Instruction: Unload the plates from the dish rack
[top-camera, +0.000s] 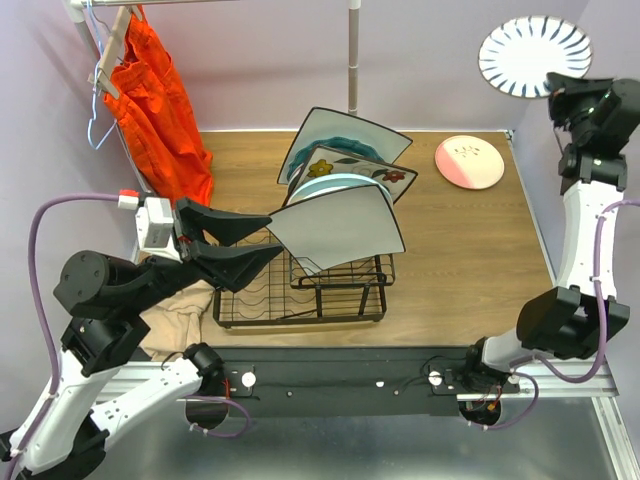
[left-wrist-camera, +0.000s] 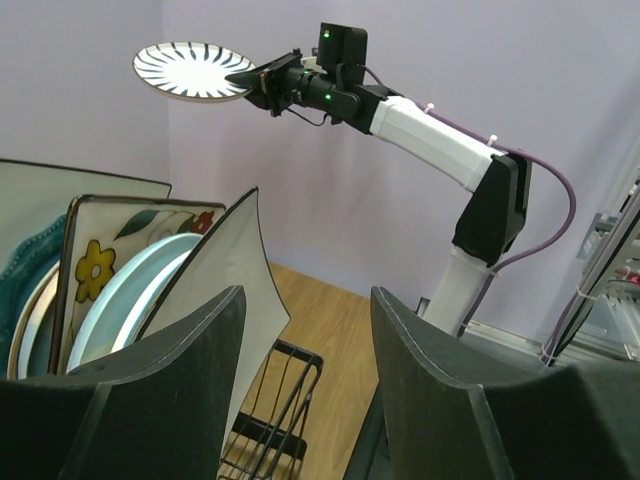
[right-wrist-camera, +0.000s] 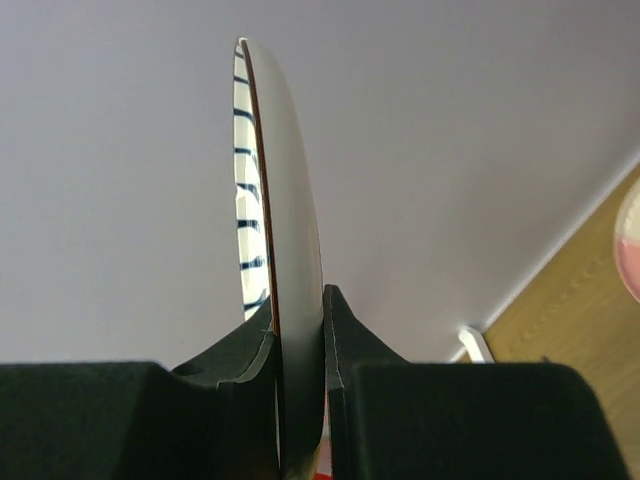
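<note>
My right gripper will next move down toward the rack (top-camera: 300, 300) to the bare wood beside the cream-pink plate and release the striped plate there, because that spot is clear.
The black wire dish rack (top-camera: 300, 300) stands mid-table and holds several upright plates. A white square plate (top-camera: 335, 228) is in front, with a flower-print square plate (top-camera: 365, 170) and a mint square plate (top-camera: 345, 130) behind it. My left gripper (top-camera: 255, 240) is open at the rack's left side, its fingertips close to the white square plate (left-wrist-camera: 230, 270) and nothing between them. High at the back right, my right gripper (top-camera: 560, 88) is shut on the rim of a round black-striped white plate (top-camera: 533, 55), seen edge-on in the right wrist view (right-wrist-camera: 285, 250). A cream-pink plate (top-camera: 469, 161) lies flat on the table.
An orange garment (top-camera: 160, 110) hangs on a hanger at the back left. A beige cloth (top-camera: 180, 310) lies left of the rack. A metal pole (top-camera: 353, 50) rises behind the rack. Purple walls close in the back and right sides.
</note>
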